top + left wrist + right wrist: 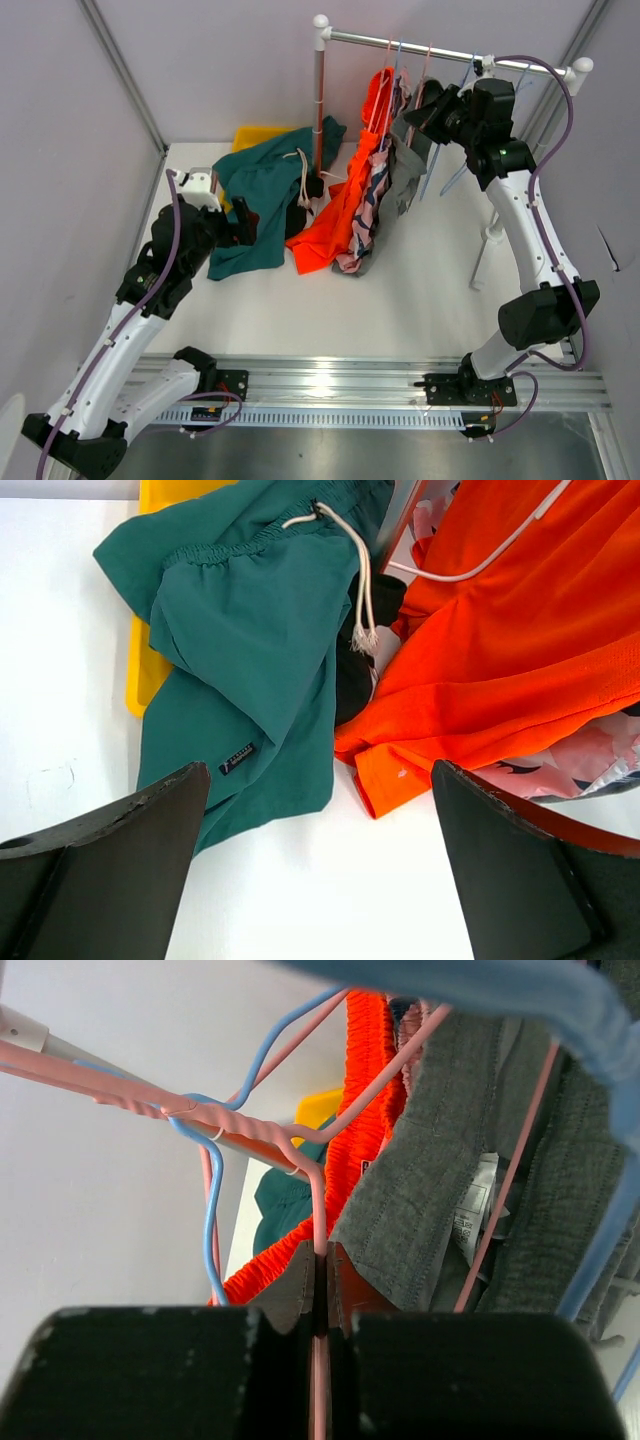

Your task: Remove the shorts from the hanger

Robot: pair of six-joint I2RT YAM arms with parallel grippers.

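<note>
Next, my left gripper turns and swings to the right in the top view, onto the grey shorts' lower part [400, 198], since my right gripper holds their hanger.
The orange shorts [345, 205], the pink patterned shorts [372, 205] and the grey shorts [405, 180] hang from hangers on the rail [440, 50], their lower ends trailing on the table. The teal shorts [262, 195] with a pale drawstring lie on the table beside the black shorts [300, 215]. My right gripper [322, 1260] is shut on a pink hanger wire [318, 1210] next to the grey shorts [430, 1190] and the orange waistband [370, 1080]. My left gripper [320, 880] is open and empty above bare table, just in front of the teal shorts [250, 650] and orange shorts [500, 650].
A yellow flat object [262, 135] lies under the teal shorts at the back left. The rack's post [319, 100] stands behind the shorts. Blue hangers [455, 175] hang at the rail's right end. A blue hanger [212, 1200] crosses the pink one. Walls close both sides.
</note>
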